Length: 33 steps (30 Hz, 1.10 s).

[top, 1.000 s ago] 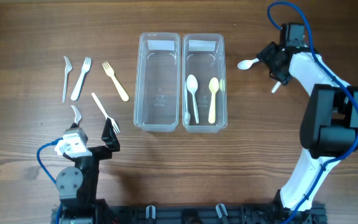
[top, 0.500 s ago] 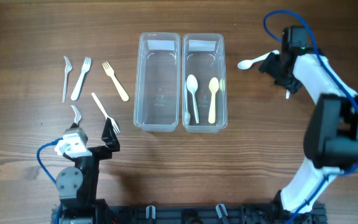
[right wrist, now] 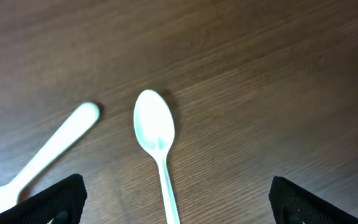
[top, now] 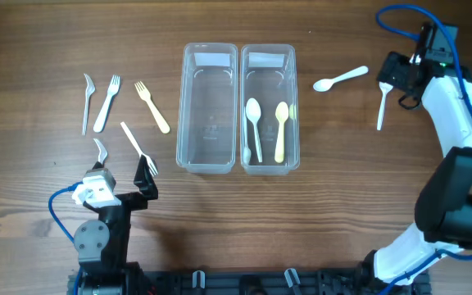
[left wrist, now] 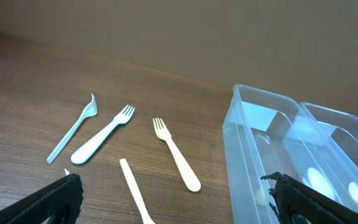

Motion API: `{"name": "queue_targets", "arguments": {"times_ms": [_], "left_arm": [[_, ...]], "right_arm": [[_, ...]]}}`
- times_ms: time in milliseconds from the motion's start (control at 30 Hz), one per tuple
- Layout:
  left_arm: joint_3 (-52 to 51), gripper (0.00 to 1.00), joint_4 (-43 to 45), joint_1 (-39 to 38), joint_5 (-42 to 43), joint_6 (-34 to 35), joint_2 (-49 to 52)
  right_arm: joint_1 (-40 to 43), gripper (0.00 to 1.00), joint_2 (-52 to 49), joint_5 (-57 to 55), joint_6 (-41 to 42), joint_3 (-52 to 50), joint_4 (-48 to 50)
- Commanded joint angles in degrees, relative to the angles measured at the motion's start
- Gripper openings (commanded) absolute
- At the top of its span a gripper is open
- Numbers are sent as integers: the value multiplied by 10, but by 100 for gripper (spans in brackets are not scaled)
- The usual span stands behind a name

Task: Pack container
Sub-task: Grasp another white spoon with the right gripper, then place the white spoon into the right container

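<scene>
My open right gripper will come down over the thin pale spoon below it and close its fingers around its neck [top: 383, 95] [right wrist: 161, 160], since they are still too high above the spoon's handle to grip it.
Two clear containers stand side by side. The left container [top: 208, 156] [left wrist: 244, 162] is empty. The right container [top: 269, 166] holds a white spoon [top: 254, 123] and a yellow spoon [top: 280, 127]. My right gripper [top: 398, 82] [right wrist: 176, 205] is open over a thin pale spoon [top: 381, 106] [right wrist: 157, 146] lying on the table, its handle now well below the fingers. A thick white spoon [top: 341, 79] [right wrist: 48, 152] lies to its left. My left gripper [top: 121, 174] [left wrist: 176, 205] is open and empty near the front left.
Several plastic forks lie left of the containers: a clear fork [top: 86, 102] [left wrist: 73, 130], a white fork [top: 106, 102] [left wrist: 101, 143], a cream fork [top: 152, 106] [left wrist: 176, 152], a white fork [top: 138, 147] [left wrist: 135, 199] and a small clear fork [top: 99, 150].
My right arm has moved right, away from the containers. The thin spoon that poked out under it shifted right with it and now lies with its bowl still partly hidden under the gripper. The left arm has not moved.
</scene>
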<state>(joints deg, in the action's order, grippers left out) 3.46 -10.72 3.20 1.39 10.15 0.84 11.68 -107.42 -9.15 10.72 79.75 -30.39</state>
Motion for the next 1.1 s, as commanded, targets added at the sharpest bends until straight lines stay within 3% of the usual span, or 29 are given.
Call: {"name": "queue_targets", "arguments": {"times_ms": [0,133,300,433,567,600,633,733,800,1067], "left_arm": [[-3,100,0,5,5,-9,-3],[-3,100,0,5,5,-9,-3],[-3,100,0,5,5,-9,-3],[-3,100,0,5,5,-9,-3],[-3,100,0,5,5,-9,-3],[-3,100,0,5,5,-9,-3],[-3,100,0,5,5,-9,-3],[-3,100,0,5,5,-9,-3],[-3,100,0,5,5,-9,-3],[-3,100,0,5,5,-9,-3]], "right_arm": [[-2,87,-68,47,-50,1,13],[-2,78,-119,52,-28,1,9],[-2,75,-138,52,-16,0,8],[-2,48,-138,52,-16,0,9],[-2,50,-138,51,-20,0,17],[-2,44,-138,52,-26,0,20],[-2,32,-138,51,-33,0,25],[-2,19,-138,52,-32,0,30],[-2,4,-138,52,-32,0,32],[-2,4,-132,54,1,1,28]]}}
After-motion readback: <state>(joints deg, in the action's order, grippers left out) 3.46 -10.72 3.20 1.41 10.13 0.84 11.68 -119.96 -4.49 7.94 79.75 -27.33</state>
